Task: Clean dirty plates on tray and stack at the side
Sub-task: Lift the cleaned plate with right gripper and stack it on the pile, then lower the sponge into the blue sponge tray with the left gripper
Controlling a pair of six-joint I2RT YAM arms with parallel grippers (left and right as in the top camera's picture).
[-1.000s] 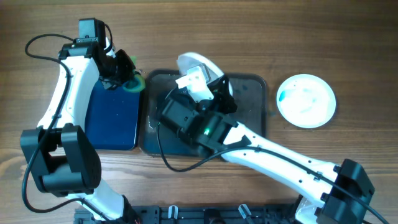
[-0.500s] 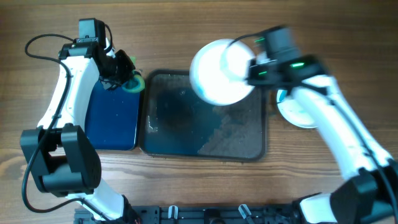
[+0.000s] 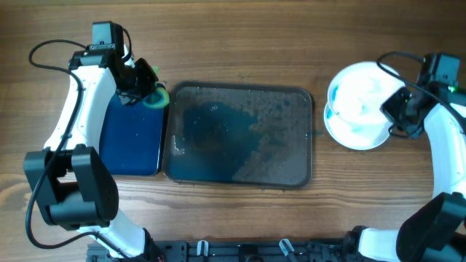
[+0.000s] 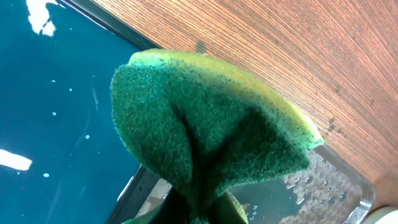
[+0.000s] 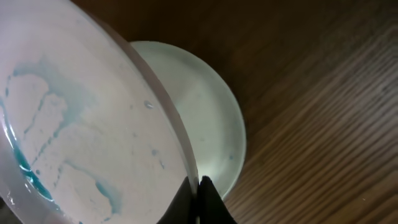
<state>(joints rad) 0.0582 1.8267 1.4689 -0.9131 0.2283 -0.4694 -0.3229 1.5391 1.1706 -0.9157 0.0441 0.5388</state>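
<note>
The grey tray (image 3: 291,164) is free of plates. My left gripper should next move back and down to the blue tray's middle (image 3: 132,138) and release the sponge.
The grey tray (image 3: 291,164) lies mid-table, wet with blue smears and with no plate on it. My right gripper (image 3: 394,109) is shut on the rim of a white plate (image 3: 362,93) with blue streaks, holding it tilted just over another white plate (image 3: 358,137) on the table at the right. In the right wrist view the jaws (image 5: 198,186) pinch the held plate's (image 5: 81,137) edge, with the lower plate (image 5: 211,118) behind. My left gripper (image 3: 145,89) is shut on a green sponge (image 4: 205,124) by the tray's top-left corner.
A smaller dark blue tray (image 3: 131,138) lies left of the grey tray; it also shows in the left wrist view (image 4: 50,118). Bare wooden table (image 3: 240,44) surrounds both trays. The left arm reaches along the blue tray's left side.
My right arm has lifted the plate off the grey tray and carried it right, over the plate beside the tray. The left arm and sponge have not moved.
</note>
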